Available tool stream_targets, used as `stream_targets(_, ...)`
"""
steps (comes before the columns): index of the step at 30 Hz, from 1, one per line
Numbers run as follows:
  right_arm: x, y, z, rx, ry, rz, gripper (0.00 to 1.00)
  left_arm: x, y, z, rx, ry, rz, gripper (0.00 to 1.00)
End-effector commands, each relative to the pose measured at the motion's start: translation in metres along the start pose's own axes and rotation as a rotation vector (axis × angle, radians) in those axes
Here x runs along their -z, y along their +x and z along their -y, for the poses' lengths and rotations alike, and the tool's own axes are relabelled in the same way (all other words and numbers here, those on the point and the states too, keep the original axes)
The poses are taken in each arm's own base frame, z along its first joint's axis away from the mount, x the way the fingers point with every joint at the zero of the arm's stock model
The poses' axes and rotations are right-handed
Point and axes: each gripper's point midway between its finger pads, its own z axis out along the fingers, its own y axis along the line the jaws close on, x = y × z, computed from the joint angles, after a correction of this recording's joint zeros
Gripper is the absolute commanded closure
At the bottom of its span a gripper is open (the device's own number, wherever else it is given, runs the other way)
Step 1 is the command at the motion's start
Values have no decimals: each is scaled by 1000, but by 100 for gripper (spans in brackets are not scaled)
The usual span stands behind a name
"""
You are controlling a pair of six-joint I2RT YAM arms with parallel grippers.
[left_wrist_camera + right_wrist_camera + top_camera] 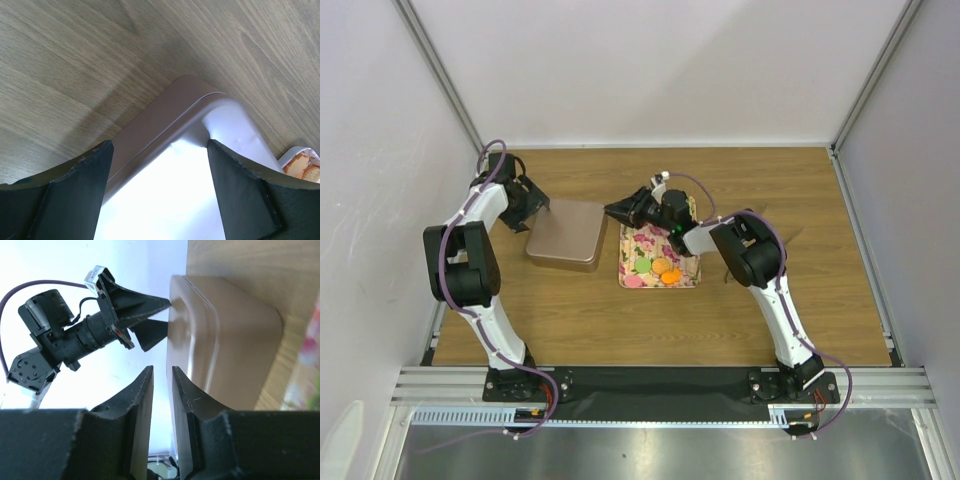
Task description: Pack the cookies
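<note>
I should next slide my right gripper to the left in the top view over the lid's edge by the tray. Then I should slide it back along that edge and let go.
Three cookies lie in the floral tray point(682, 272): a green cookie point(642, 265) and two orange cookies point(661, 266), point(671, 277). Pale cookies point(299, 165) show at the right edge of the left wrist view. The plain metal lid point(565, 235) lies flat to the left of the tray. My left gripper point(538, 205) is open with its jaws point(160, 145) over the lid's far left corner point(165, 125). My right gripper point(618, 210) is at the lid's far right corner, its jaws point(162, 369) a narrow gap apart and empty, beside the lid point(235, 340).
White walls close in the wooden table point(800, 300) on three sides. The floral tray's edge point(312, 340) shows at the right of the right wrist view, and the left gripper point(145, 315) shows beyond the lid.
</note>
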Motion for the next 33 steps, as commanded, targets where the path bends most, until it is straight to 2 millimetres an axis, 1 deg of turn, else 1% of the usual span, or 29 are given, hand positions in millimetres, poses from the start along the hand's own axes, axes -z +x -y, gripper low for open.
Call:
stream_targets(1, -17, -3, -33, 114, -20, -24, 73, 6, -12, 6, -32, -3, 39, 18)
stream_targets(2, -21, -1, -32, 122, -11, -31, 74, 6, -11, 7, -33, -2, 38, 18)
stream_targets(3, -25, 1, -24, 125, 7, -40, 74, 6, -11, 7, -33, -5, 36, 18)
stream_targets(5, -32, -1, -25, 135, 14, -46, 74, 5, -11, 6, -32, -5, 33, 18)
stream_targets(7, -39, -2, -16, 137, 33, -52, 75, 4, -10, 7, -33, -4, 30, 18)
stream_targets(9, -42, -4, -13, 147, 47, -47, 75, 4, -10, 6, -32, -6, 29, 18)
stream_targets(10, -42, -4, -4, 143, 77, -52, 75, 4, -10, 6, -33, -7, 28, 18)
stream_targets(11, -46, -6, -9, 167, 71, -50, 75, 5, -9, 6, -35, -6, 30, 18)
stream_targets(13, -50, -8, -2, 171, 91, -54, 75, 6, -10, 7, -33, -1, 30, 18)
stream_targets(15, -52, -8, 1, 170, 97, -59, 75, 6, -9, 6, -35, -3, 29, 18)
stream_targets(17, -52, -9, 8, 166, 112, -61, 75, 6, -9, 7, -35, -2, 28, 18)
stream_targets(23, -51, -7, 18, 158, 136, -68, 76, 4, -9, 5, -35, -6, 29, 18)
stream_targets(33, -42, -3, 40, 177, 220, -76, 77, 2, -9, 3, -38, -20, 31, 18)
